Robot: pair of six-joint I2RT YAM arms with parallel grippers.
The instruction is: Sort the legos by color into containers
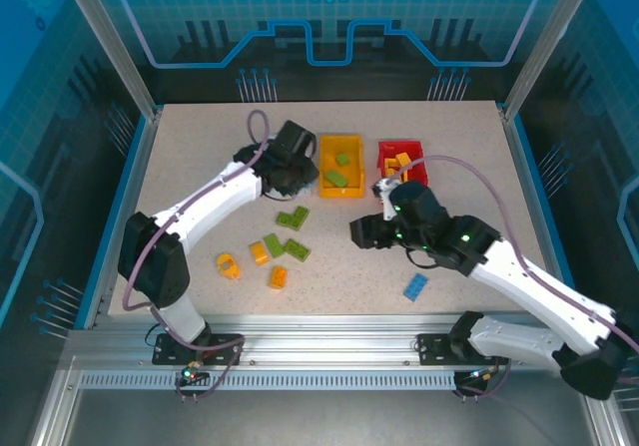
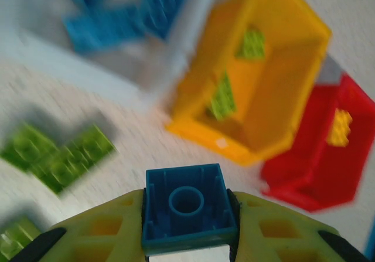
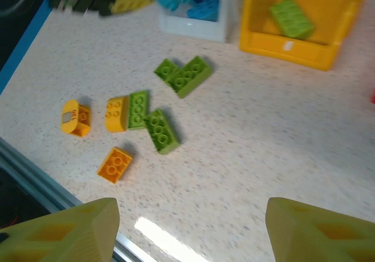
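My left gripper holds the blue lego and will move outward and then down over the white-grey container to release it, because the bricks lying in there are blue.
My left gripper (image 2: 187, 221) is shut on a blue lego (image 2: 186, 203), held underside up between the yellow-green fingers (image 2: 99, 232). In the top view the left gripper (image 1: 285, 172) hangs just left of the yellow-orange container (image 1: 324, 167), which holds green legos (image 2: 222, 98). The white-grey container (image 2: 170, 45) holds blue legos (image 2: 117, 21). The red container (image 1: 384, 157) holds yellow ones (image 2: 340, 127). My right gripper (image 1: 361, 231) is open and empty above bare table, its fingers (image 3: 64, 232) wide apart. Green legos (image 3: 183, 74), orange legos (image 3: 115, 164) and a yellow frame piece (image 3: 75, 117) lie loose.
A single blue brick (image 1: 415, 286) lies near the front, below the right arm. The loose green and orange bricks (image 1: 274, 245) cluster at the table's middle left. The metal rail of the table's front edge (image 3: 35, 183) is close to the orange bricks.
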